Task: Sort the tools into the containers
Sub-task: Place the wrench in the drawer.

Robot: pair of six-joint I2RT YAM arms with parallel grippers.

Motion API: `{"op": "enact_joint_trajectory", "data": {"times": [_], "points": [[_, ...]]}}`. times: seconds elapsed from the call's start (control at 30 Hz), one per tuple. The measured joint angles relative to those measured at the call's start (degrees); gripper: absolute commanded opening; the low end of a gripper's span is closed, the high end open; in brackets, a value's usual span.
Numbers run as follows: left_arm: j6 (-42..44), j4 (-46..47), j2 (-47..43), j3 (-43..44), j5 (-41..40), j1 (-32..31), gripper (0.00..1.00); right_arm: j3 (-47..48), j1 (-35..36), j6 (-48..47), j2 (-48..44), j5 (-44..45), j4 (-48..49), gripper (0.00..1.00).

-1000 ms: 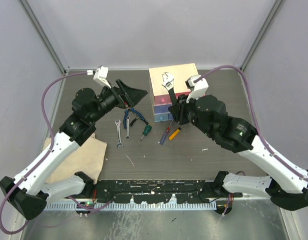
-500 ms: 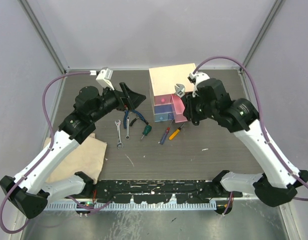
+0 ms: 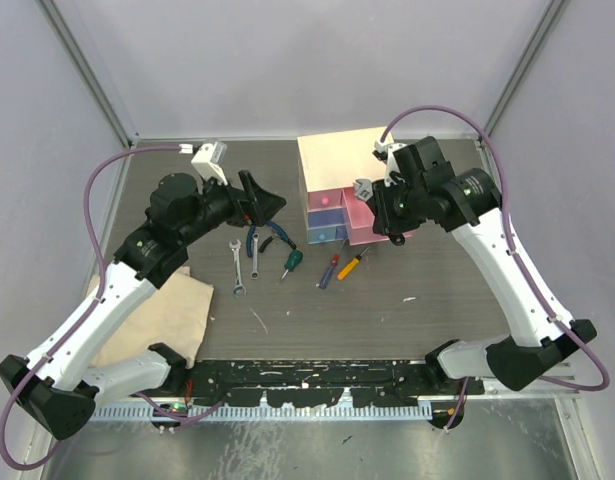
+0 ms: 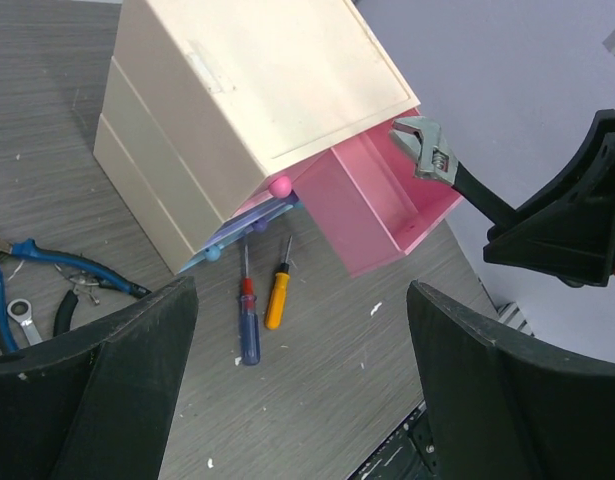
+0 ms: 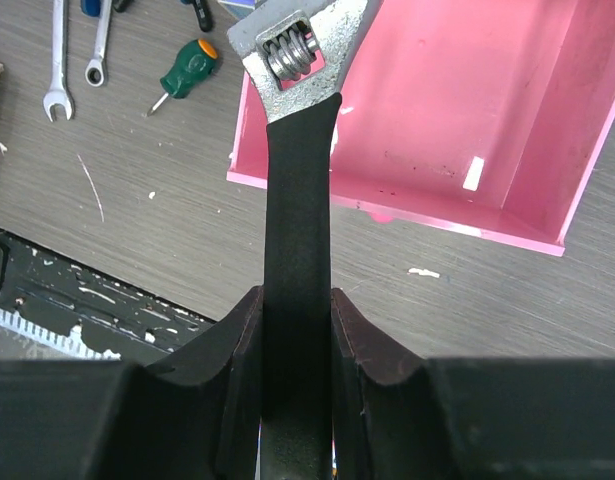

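The bottom of the open pink drawer [image 3: 359, 216] [image 5: 457, 120] is empty. My right gripper will next move outward and down into that drawer and let go of the wrench.
My right gripper [image 5: 297, 320] is shut on the black handle of an adjustable wrench [image 5: 299, 150]. Its silver head [image 3: 363, 188] hangs over the left edge of the open, empty pink drawer [image 5: 457, 120] of the cream chest [image 3: 332, 160]. The purple and blue drawers [image 3: 325, 225] below are pushed in. My left gripper [image 4: 302, 390] hovers open and empty left of the chest, above the table. On the table lie blue pliers [image 3: 259, 235], two silver wrenches [image 3: 237, 265], a green screwdriver [image 3: 291, 262], a red-and-blue one [image 3: 329, 270] and an orange one [image 3: 351, 265].
A beige cloth [image 3: 157, 315] lies at the near left under the left arm. A thin pale scratch runs near the front edge. Grey walls and metal posts close in the back and sides of the table [image 3: 437, 290].
My right gripper has carried the wrench from above the chest top to the right and down, over the open pink drawer. The left arm has barely moved.
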Motion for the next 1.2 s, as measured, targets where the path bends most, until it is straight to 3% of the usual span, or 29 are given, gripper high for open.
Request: {"op": "enact_joint_trajectory", "data": {"times": [1.2], "points": [[0.7, -1.0, 0.0, -0.9, 2.1, 0.4, 0.86, 3.1, -4.9, -3.8, 9.6, -2.5, -4.0, 0.0]]}}
